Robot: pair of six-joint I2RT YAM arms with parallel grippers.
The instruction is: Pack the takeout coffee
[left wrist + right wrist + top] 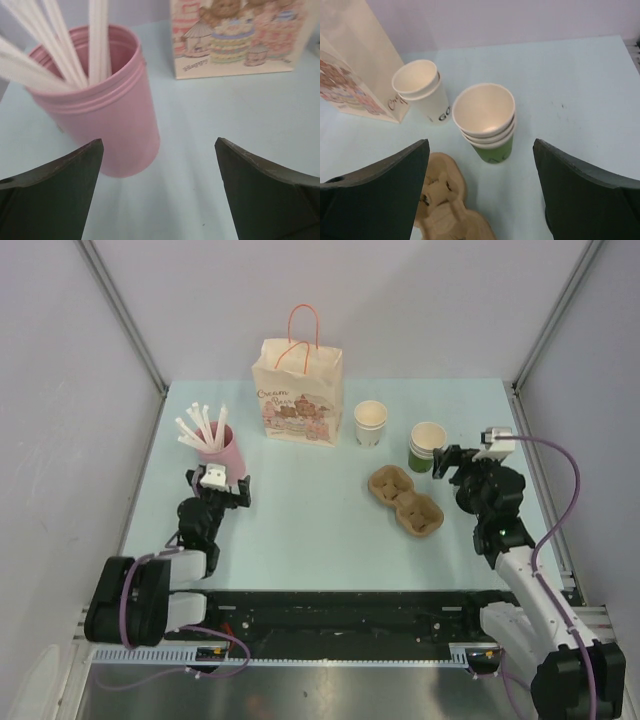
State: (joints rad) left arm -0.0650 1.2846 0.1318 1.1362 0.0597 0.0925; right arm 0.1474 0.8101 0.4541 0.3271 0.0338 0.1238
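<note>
The green stack is outward of the gripper fingers. My right gripper will move outward next and tilt its fingers down onto the green stack's rim edge (412, 435) (454, 114) nearest the white cups.
No takeout coffee is in view in any frame. A stack of lidless green cups (427, 447) (496, 150) stands at the right, and a stack of lidless white cups (370, 423) (422, 95) is to its left. My right gripper (458, 462) (480, 145) is open and empty. It hovers just near of the green stack, which lies between the finger lines but ahead of the tips. My left gripper (219, 480) (159, 142) is open and empty too. It stands close in front of a pink cup (218, 448) (105, 110) holding white sticks.
A brown pulp two-cup tray (406, 501) (442, 195) lies left of and below my right gripper. A printed paper bag with orange handles (297, 390) (235, 40) (355, 65) stands upright at the back centre. Walls enclose the pale blue table (300, 520).
</note>
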